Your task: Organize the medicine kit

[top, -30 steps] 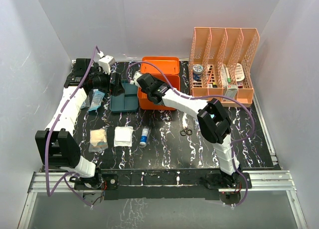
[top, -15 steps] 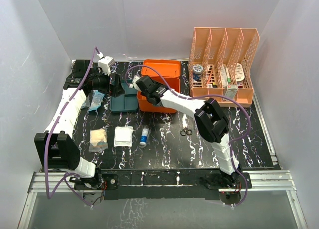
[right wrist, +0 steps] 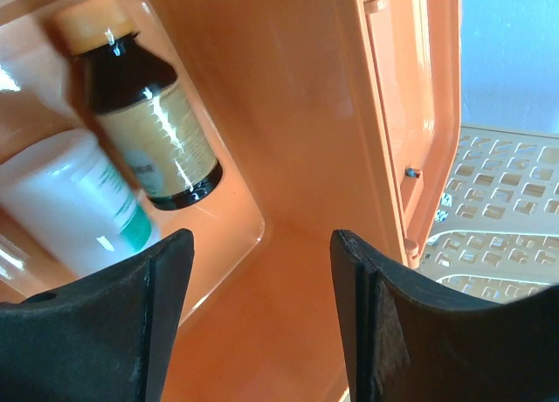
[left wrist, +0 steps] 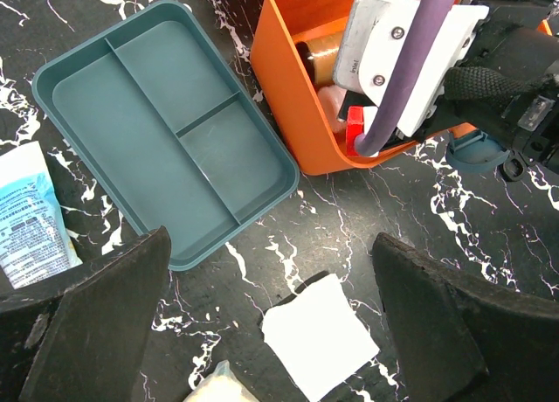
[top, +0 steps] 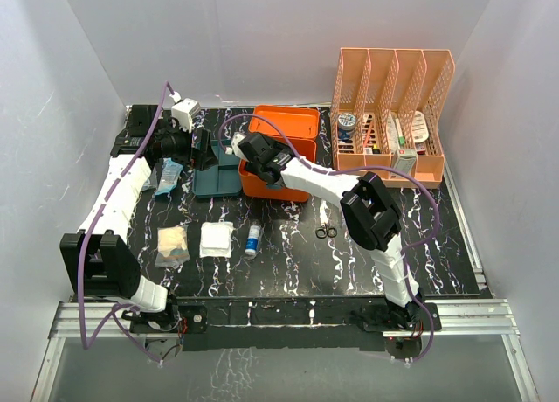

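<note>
My left gripper moves back and down onto the white gauze pad (top: 217, 239) next. The pad is outside the kit, below that gripper and nearer my base.
The medicine kit (top: 293, 179), an orange box, stands at mid-table with its lid (top: 284, 121) swung back. Its teal divided tray (top: 217, 172) lies on the table to its left and holds nothing. My right gripper (right wrist: 262, 332) hangs open inside the kit (right wrist: 288, 245), with nothing between its fingers. A brown bottle (right wrist: 153, 114) with an orange cap and a white bottle (right wrist: 74, 210) with a teal label lie at one end of the box. My left gripper (left wrist: 271, 332) is wide open above the table, near the tray (left wrist: 166, 131) and a white gauze pad (left wrist: 319, 345).
A peach slatted file organiser (top: 391, 114) holding supplies stands at the back right. On the table lie a blue-white packet (top: 168, 175), a beige bag (top: 172, 245), the gauze pad (top: 216, 239), a small blue-capped bottle (top: 252, 241) and scissors (top: 327, 232).
The right wrist has edged a little to the left over the kit and its jaws have widened. The left arm has stayed where it was.
</note>
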Controlling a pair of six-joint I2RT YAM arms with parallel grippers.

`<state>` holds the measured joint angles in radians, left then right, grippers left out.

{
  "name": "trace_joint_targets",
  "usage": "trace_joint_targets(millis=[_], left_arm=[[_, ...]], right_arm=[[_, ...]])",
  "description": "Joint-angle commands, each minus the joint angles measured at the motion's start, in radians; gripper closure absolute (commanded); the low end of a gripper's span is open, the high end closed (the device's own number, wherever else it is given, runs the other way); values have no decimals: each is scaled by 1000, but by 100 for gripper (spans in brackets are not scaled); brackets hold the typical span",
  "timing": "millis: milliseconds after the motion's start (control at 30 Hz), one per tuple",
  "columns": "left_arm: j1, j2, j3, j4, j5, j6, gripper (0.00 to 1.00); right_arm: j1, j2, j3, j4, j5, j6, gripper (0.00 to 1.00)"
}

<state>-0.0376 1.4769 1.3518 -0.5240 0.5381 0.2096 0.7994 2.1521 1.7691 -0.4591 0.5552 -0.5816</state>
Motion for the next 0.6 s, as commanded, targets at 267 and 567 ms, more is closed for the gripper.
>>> trace_joint_targets(millis=[267,567], left_arm=[[7,-46,6,-24,-5,20,1],[7,-88,-49,-161,-49,60,1]], right_arm=[[4,-56,84,24,8,70,37],[-56,-298,85,33,54,169,24]])
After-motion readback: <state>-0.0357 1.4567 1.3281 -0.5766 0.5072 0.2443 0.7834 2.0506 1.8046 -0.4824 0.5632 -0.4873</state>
